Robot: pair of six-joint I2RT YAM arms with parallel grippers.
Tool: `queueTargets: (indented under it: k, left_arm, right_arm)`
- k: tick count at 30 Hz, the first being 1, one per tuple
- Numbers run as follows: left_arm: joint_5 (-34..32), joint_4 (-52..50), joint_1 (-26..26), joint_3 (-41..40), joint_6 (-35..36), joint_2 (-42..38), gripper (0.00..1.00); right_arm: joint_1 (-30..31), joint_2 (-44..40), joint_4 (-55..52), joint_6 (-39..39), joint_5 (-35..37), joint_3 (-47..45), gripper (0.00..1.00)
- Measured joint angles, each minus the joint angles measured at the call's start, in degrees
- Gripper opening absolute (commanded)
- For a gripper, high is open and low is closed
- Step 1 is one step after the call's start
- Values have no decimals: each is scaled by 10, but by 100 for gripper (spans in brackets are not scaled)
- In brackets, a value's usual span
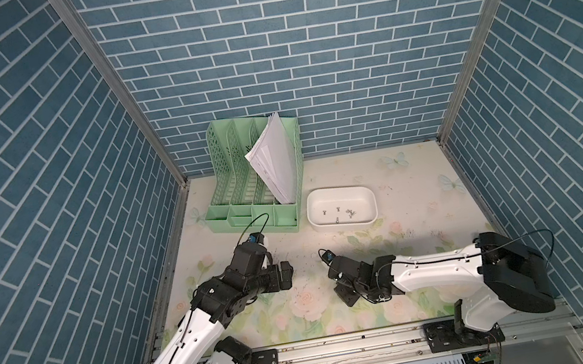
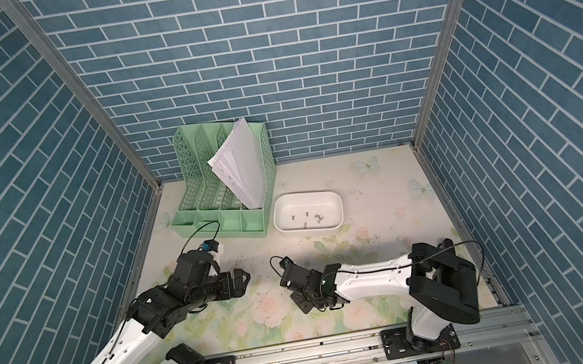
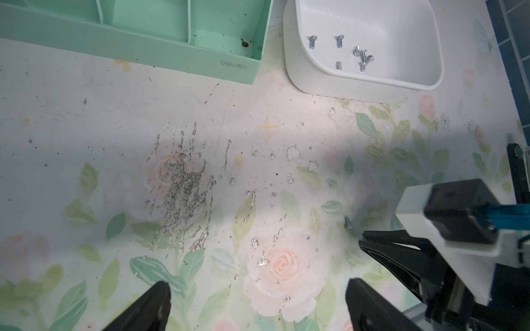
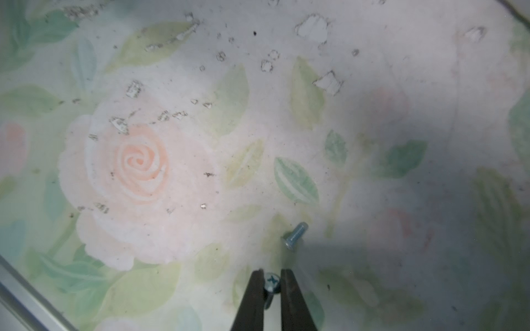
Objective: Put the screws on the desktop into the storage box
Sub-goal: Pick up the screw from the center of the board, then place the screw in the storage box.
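Note:
The white storage box (image 1: 344, 223) is outward of my fingertips, so I should next raise my right gripper, carry the screw outward over the box and let go of it.
In the right wrist view my right gripper (image 4: 272, 272) is shut on a small silver screw (image 4: 271, 282), its cross head showing between the two thin dark fingers, just above the flowered desktop (image 4: 401, 86). Another screw (image 4: 296, 235) lies loose on the desktop close beyond the fingertips; the left wrist view shows the same screw (image 3: 348, 222) beside the right gripper (image 3: 362, 238). The white storage box (image 1: 344, 223) stands at the back, with several screws (image 1: 338, 213) inside. My left gripper (image 3: 258, 286) hovers open over a pink rose, holding nothing.
A mint-green file rack (image 1: 241, 199) with white papers (image 1: 275, 162) stands left of the box, against the blue brick back wall. Brick walls close in both sides. An aluminium rail (image 1: 348, 348) runs along the front edge. A scuffed patch (image 3: 183, 186) marks the desktop.

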Motion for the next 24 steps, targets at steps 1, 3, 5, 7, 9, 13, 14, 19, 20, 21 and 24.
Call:
queueTargets:
  k: [1, 3, 5, 7, 9, 13, 14, 19, 20, 21, 24]
  left_arm:
    - [0, 0, 0, 0, 0, 0, 100]
    - [0, 0, 0, 0, 0, 1, 100]
    - [0, 0, 0, 0, 0, 2, 100]
    - [0, 0, 0, 0, 0, 2, 100]
    - [0, 0, 0, 0, 0, 3, 100]
    - [0, 0, 0, 0, 0, 7, 100]
    - [0, 0, 0, 0, 0, 8, 100]
    - [0, 0, 0, 0, 0, 9, 100]
    - [0, 0, 0, 0, 0, 9, 100]
    - [0, 0, 0, 0, 0, 9, 100]
    - [-1, 0, 0, 0, 0, 9, 100]
  right_arm:
    - [0, -13, -3, 0, 0, -2, 8]
    - [-3, -40, -11, 0, 1, -7, 8]
    - [-10, -69, -22, 0, 2, -13, 8]
    - [-21, -101, -35, 0, 4, -19, 8]
    - [-35, -128, -46, -1, 6, -22, 8]
    - [-83, -173, -66, -15, 9, -22, 8]
    - [-96, -179, -70, -19, 10, -22, 8]
    - [-171, -186, -89, -59, 10, 3, 8]
    - [-185, -184, -91, -66, 10, 11, 8]
    - [-200, -179, -93, -76, 9, 22, 8]
    - [-243, -151, -91, -106, 5, 62, 8]
